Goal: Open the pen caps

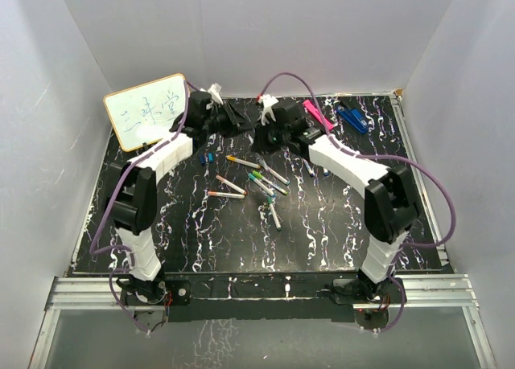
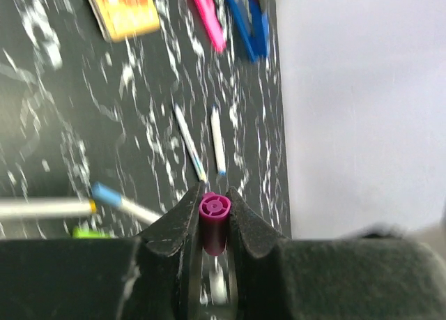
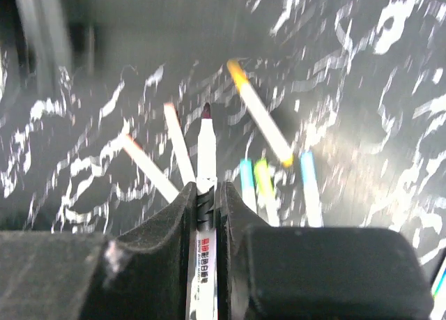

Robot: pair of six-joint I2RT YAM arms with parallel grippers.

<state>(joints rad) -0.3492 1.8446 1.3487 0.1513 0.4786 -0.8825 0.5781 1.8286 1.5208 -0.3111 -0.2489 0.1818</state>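
My left gripper will move down, back and to the left in the top view to let go of the magenta cap beside the loose blue caps, because they lie there below it.
My left gripper point(image 2: 214, 193) is shut on a magenta pen cap point(image 2: 213, 222), which stands end-on between the fingers with no pen in it. My right gripper point(image 3: 207, 189) is shut on a white pen point(image 3: 206, 149) whose dark tip is bare and points away from me. In the top view both grippers meet at the back centre of the table, left point(image 1: 233, 116) and right point(image 1: 269, 136). Several capped pens point(image 1: 256, 181) lie scattered on the black marbled table point(image 1: 322, 232) in front of them, with yellow, green, orange and blue caps. A loose blue cap point(image 1: 208, 157) lies at their left.
A small whiteboard point(image 1: 149, 110) leans at the back left. A flat pink bar point(image 1: 316, 114) and a dark-blue clip point(image 1: 354, 118) lie at the back right. A yellow-orange block point(image 2: 124, 10) shows in the left wrist view. White walls enclose the table.
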